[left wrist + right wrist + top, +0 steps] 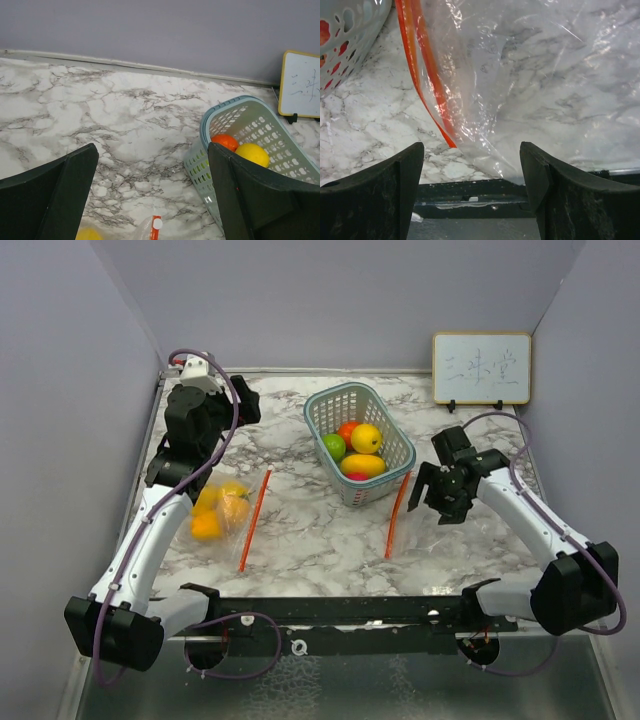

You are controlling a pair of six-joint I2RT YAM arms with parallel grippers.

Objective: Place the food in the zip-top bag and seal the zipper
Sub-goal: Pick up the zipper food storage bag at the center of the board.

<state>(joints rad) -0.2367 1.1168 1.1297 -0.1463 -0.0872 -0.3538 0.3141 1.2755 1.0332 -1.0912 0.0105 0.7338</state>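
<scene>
Next, my right gripper moves down and left in the top view onto the flat bag's orange zipper edge, as that edge lies flat beside the basket.
One clear zip-top bag (222,510) with an orange zipper (255,518) lies at the left and holds yellow and orange food (212,515). A second clear zip-top bag (545,75) lies flat at the right, its orange zipper (427,75) beside the basket. More food sits in the basket: an orange piece (225,141), a yellow one (252,154), a green one (334,447). My left gripper (152,190) hangs open above the table beyond the left bag, nothing between its fingers. My right gripper (471,155) is open over the near corner of the right bag, gripping nothing.
The pale blue lattice basket (385,420) stands at the middle back of the marble table (310,540). A small whiteboard (481,368) leans on the back wall at right. Grey walls close in the left, back and right sides.
</scene>
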